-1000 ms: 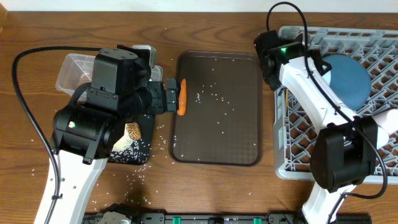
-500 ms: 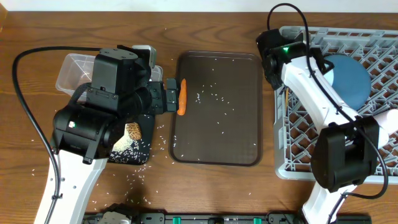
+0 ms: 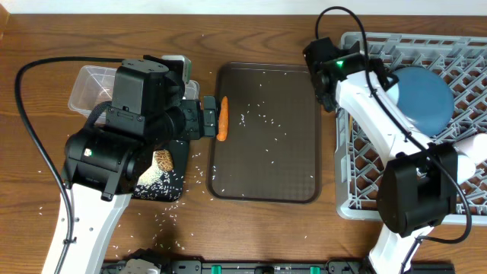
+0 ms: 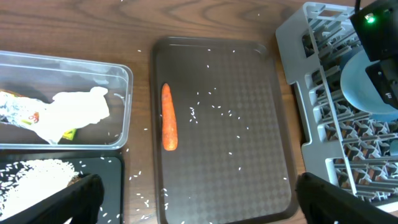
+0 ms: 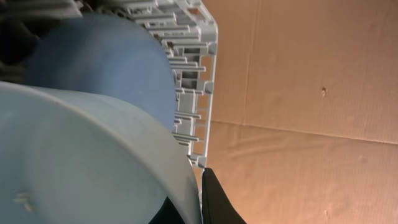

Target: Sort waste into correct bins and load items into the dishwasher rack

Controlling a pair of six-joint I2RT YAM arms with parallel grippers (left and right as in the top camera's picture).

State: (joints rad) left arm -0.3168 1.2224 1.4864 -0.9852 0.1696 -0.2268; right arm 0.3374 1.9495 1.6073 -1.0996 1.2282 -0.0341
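Note:
The light blue bowl should next go down among the open rack wires beside the darker blue bowl (image 3: 422, 95), and my right gripper should release the light blue bowl's rim there, because those pegs are below my gripper.
The small orange carrot (image 3: 222, 118) lies on the left part of the brown serving tray (image 3: 266, 164), and also shows in the left wrist view (image 4: 168, 118). My left gripper (image 3: 202, 119) hovers just left of it, open wide and empty (image 4: 199, 202). The clear tub (image 4: 126, 93) holds the white tissue (image 4: 74, 112) and the snack wrapper (image 4: 18, 109). The black tray (image 4: 115, 186) holds white rice (image 4: 37, 171). My right gripper (image 5: 198, 205) is shut on the rim of the light blue bowl (image 5: 74, 162), over the grey dishwasher rack (image 3: 358, 190) beside the darker blue bowl (image 3: 422, 95).
Loose rice grains (image 3: 262, 114) are scattered over the brown tray and the wooden table around the black tray. The right arm's elbow (image 3: 329, 57) hangs over the rack's front edge. The rack's pegs (image 5: 202, 81) stand close beside the light blue bowl.
The right arm's elbow has shifted slightly left and toward the back. The left arm and the carrot have not moved.

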